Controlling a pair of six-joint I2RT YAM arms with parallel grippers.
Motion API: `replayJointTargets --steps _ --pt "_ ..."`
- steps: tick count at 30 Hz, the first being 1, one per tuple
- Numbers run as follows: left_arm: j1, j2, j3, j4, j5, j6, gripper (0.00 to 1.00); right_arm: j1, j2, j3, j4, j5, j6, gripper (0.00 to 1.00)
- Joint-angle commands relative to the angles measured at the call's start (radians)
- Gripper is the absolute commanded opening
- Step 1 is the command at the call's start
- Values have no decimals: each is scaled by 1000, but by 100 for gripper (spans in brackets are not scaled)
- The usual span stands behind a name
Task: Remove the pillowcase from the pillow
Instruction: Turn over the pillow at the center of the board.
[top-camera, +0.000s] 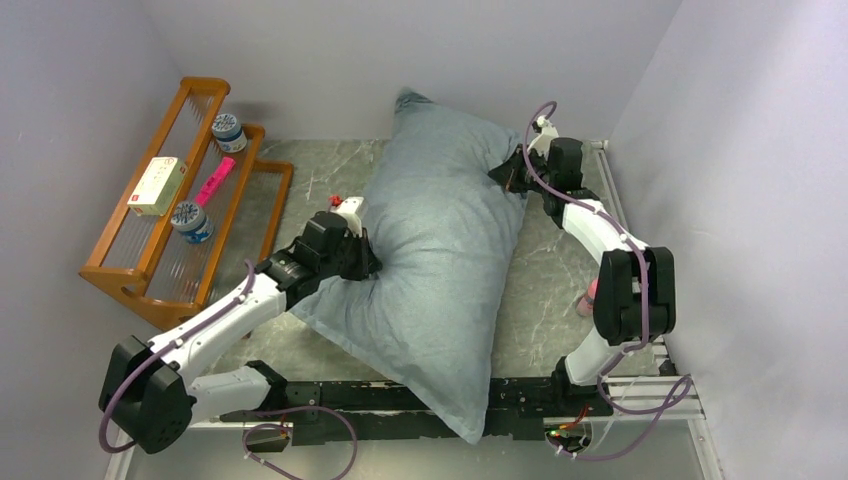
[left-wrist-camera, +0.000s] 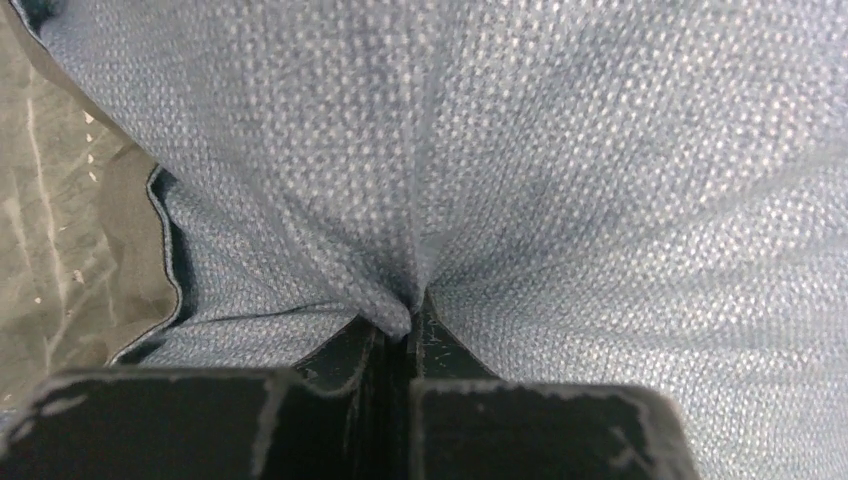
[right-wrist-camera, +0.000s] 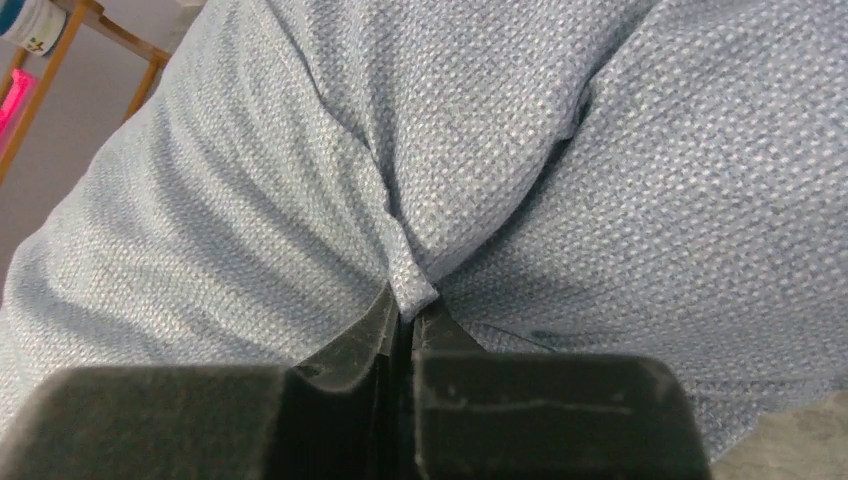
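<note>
I will next carry the pillowcase's pinched far-end cloth (top-camera: 507, 180) (right-wrist-camera: 410, 288) back toward the base with my right gripper and then let go of it, because the pillowcase's near corner hangs over the edge of the table.
The grey-blue pillowcase (top-camera: 440, 250) is held up over the middle of the table by both grippers, plump with the pillow inside; the white pillow itself is hidden. My left gripper (top-camera: 366, 262) is shut on a pinch of the pillowcase cloth at its left edge, and the left wrist view shows the fold (left-wrist-camera: 400, 315) between its closed jaws. My right gripper (top-camera: 503, 176) is shut on a pinch of cloth at the far right edge, and the right wrist view shows the fold (right-wrist-camera: 412, 290) in its jaws.
A wooden rack (top-camera: 175, 215) stands at the left with two jars, a box and a pink item. A small red part (top-camera: 336, 198) sits on my left gripper. A pink object (top-camera: 586, 297) sits by the right arm.
</note>
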Motion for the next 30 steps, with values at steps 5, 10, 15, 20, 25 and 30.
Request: replayJointTargets --steps 5,10,15,20,25,30 --pt "13 89 125 -32 -125 82 5 70 -175 -50 -174 13 -49 0" --pt "47 164 280 -33 -180 166 5 74 -292 -62 -243 37 -78 0" --pt "71 260 423 -24 -198 242 5 78 -387 -63 -314 33 -103 0" --pt "82 356 586 -21 -249 330 5 90 -469 -64 -395 1 -139 0" --pt "87 431 711 9 -270 383 5 93 -527 -53 -469 -55 -197 0" --pt "95 492 774 40 -282 426 5 95 -559 -38 -479 -161 -235 0"
